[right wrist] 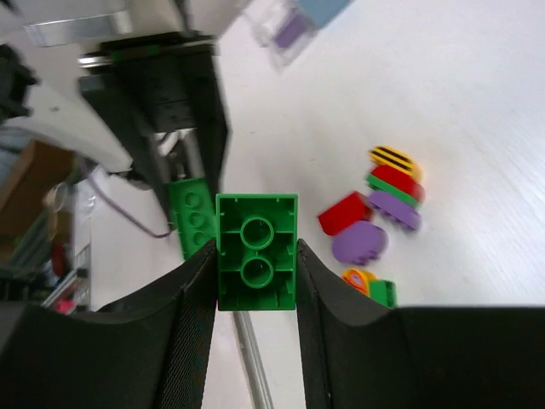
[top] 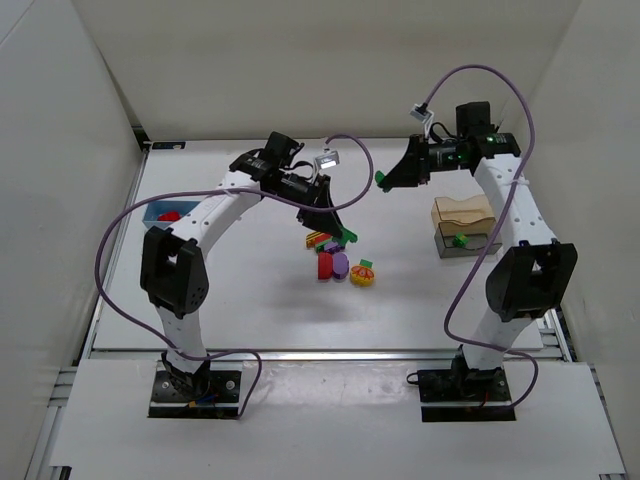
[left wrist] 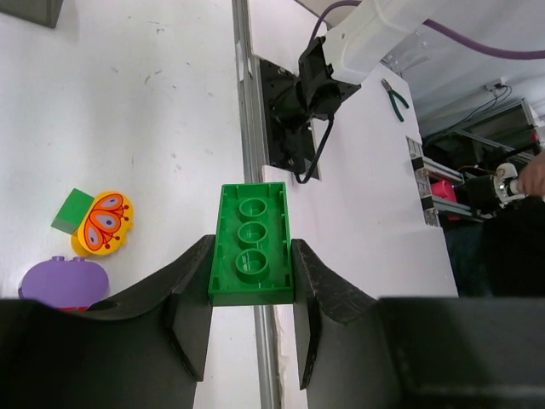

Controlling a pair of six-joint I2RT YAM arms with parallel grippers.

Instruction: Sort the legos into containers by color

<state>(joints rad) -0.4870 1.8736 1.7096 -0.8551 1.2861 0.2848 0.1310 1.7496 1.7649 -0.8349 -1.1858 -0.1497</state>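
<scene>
A green piece is already in the gray container [top: 465,242], so my right gripper should swing to the right in the top view, tip down and lower over the container.
My left gripper [top: 340,232] [left wrist: 251,256] is shut on a long green lego [left wrist: 251,244], held above the table next to the pile. My right gripper [top: 388,180] [right wrist: 256,256] is shut on a shorter green lego [right wrist: 256,251], raised at the back middle. In the right wrist view the left arm's green lego [right wrist: 192,217] shows just behind it. The loose legos [top: 340,262] lie mid-table: a red one [right wrist: 345,213], a purple one [right wrist: 359,243], a butterfly-printed one [left wrist: 104,223] and a yellow striped one [right wrist: 392,158]. The containers are a blue one [top: 152,212] at the left, and a tan one [top: 465,210] and a gray one [top: 478,247] at the right.
Red pieces lie in the blue container and a green piece [top: 460,240] in the gray one. A blurred clear box with something purple [right wrist: 289,30] shows at the top of the right wrist view. Purple cables loop over both arms. White walls enclose the table.
</scene>
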